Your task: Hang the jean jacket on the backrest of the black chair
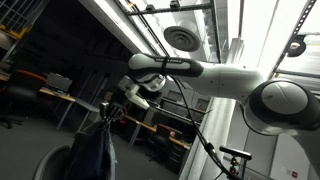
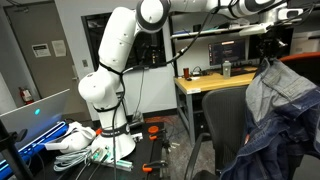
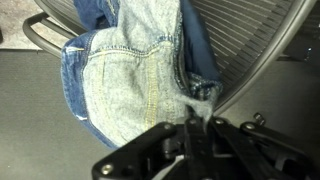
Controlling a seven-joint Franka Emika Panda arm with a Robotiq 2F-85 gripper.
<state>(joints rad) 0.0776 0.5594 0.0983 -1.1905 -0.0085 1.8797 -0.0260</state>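
Observation:
I need to lift my gripper and move it outward toward the wooden desk behind the black chair (image 2: 206,83), then let go of the jacket (image 2: 285,110), because it hangs bunched low at the backrest.
The jean jacket (image 3: 140,80) is blue denim with yellow seams, and it hangs bunched from my gripper (image 3: 192,120), which is shut on a pinch of its fabric. In an exterior view the jacket (image 1: 98,150) dangles below the gripper (image 1: 110,112), down across the black chair's arched backrest (image 1: 55,165). In an exterior view the jacket (image 2: 285,110) fills the right side, draping over the chair (image 2: 225,125). In the wrist view the dark mesh backrest (image 3: 260,35) with its paler rim lies behind the jacket.
Wooden-topped desks (image 1: 70,97) run along the back with items on them. A desk (image 2: 215,82) with a monitor and cup stands behind the chair. The robot base (image 2: 105,130) sits on a black tabletop amid cables and tools (image 2: 75,140).

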